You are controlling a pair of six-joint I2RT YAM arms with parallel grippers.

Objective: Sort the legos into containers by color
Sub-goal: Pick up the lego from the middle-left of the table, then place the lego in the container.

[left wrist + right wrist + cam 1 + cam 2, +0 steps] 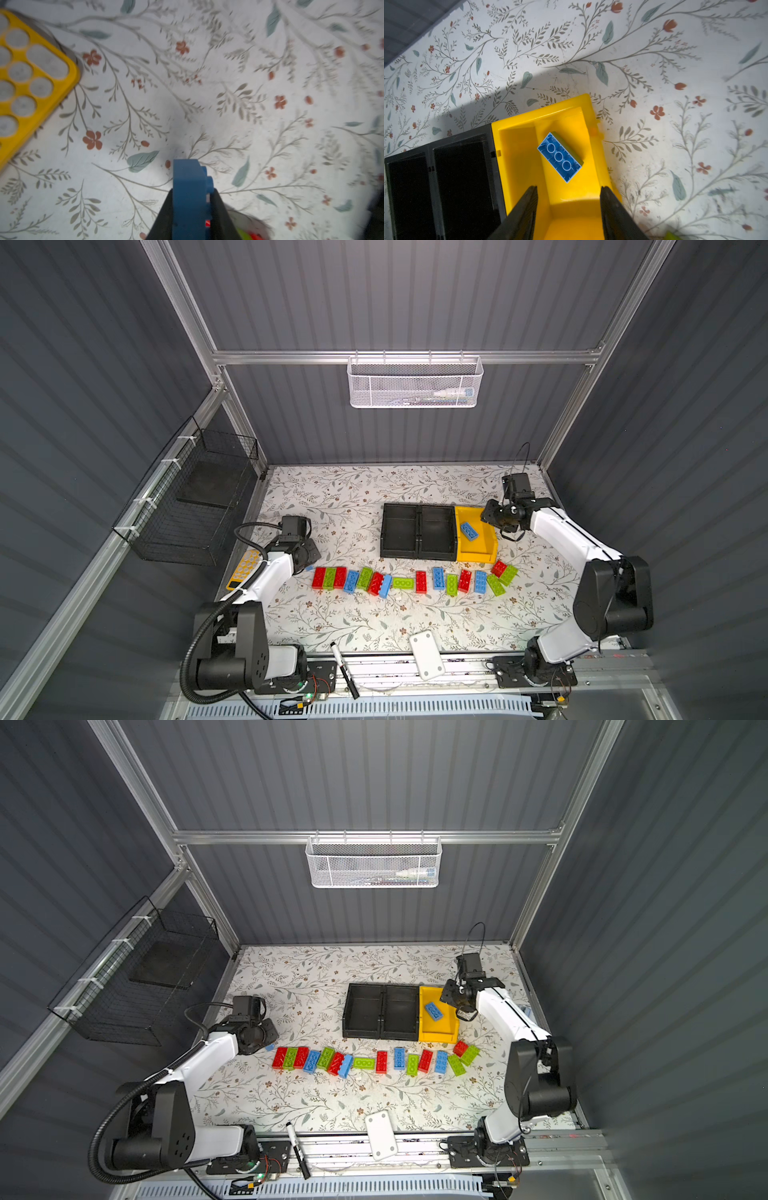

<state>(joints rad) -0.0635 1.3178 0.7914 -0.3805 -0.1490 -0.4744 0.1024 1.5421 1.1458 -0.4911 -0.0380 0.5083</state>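
The left gripper has the yellow container (477,541) to its right beyond the black ones; the robot will raise the gripper across to that container and release where a blue lego already lies.
Several red, green and blue legos (399,583) lie in a ragged row across the flowered table in both top views. Behind the row stand two black containers (399,531) (437,531) and a yellow one (478,558) side by side. One blue lego (560,156) lies studs down inside the yellow container (521,145). My right gripper (569,188) hovers open over it, holding nothing. My left gripper (192,191) is shut on a blue lego (187,180) at the row's left end (309,568), just above the table.
A yellow-orange calculator with round keys (31,83) lies at the table's left edge beside my left arm. A black wire basket (195,506) hangs on the left wall, a white mesh basket (415,383) on the back rail. A white plate (426,655) and a marker (345,670) sit at the front edge.
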